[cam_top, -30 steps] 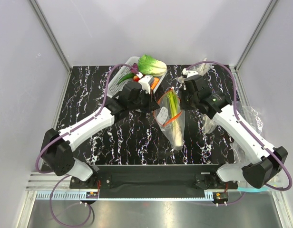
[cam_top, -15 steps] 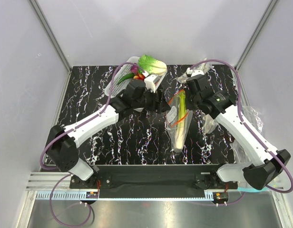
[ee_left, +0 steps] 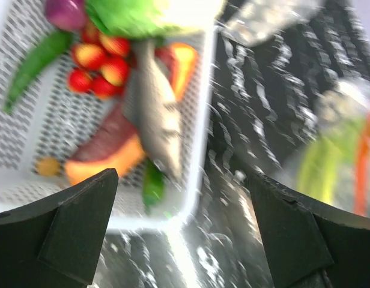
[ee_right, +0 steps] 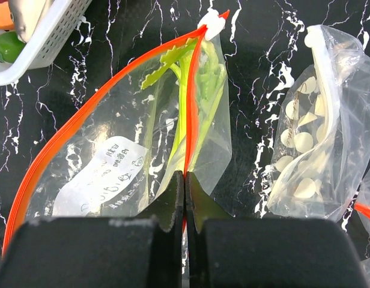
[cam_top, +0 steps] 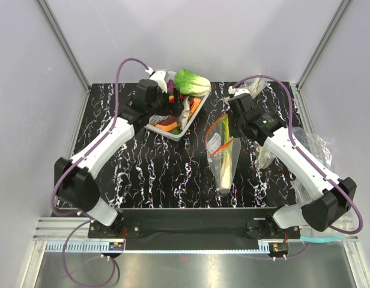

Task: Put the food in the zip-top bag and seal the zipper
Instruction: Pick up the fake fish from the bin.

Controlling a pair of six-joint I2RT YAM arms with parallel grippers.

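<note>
The robot's left gripper needs to move next toward the side of the basket by the bag, then lower onto the body of the uncovered grey fish behind its head.
The zip-top bag point(cam_top: 224, 157) point(ee_right: 107, 174) lies mid-table with its mouth lifted toward the back. My right gripper point(cam_top: 233, 128) point(ee_right: 184, 175) is shut on the red-orange zipper point(ee_right: 191, 108) at one side of the mouth. Inside the bag lies the leek point(cam_top: 224, 171), its green leaves point(ee_right: 204, 78) up near the mouth. My left gripper point(cam_top: 172, 99) point(ee_left: 182, 180) hangs open and empty above the near corner of the white basket point(cam_top: 168, 134) point(ee_left: 197, 150). More food lies in the basket: a long green pod point(ee_left: 33, 65) and a small green piece point(ee_left: 152, 185).
The basket also holds a leafy cabbage point(cam_top: 192, 82), small red round pieces point(ee_left: 101, 67), a grey fish point(ee_left: 158, 114) and an orange slice point(ee_left: 104, 165). A wrinkly clear bag of white pieces point(ee_right: 311, 138) point(cam_top: 266, 153) lies right of the zip-top bag. Metal posts frame the table's back corners.
My left gripper opened and swung from the bag's mouth back and left to the basket. My right gripper stayed shut on the zipper, and the bag shifted slightly to the right.
</note>
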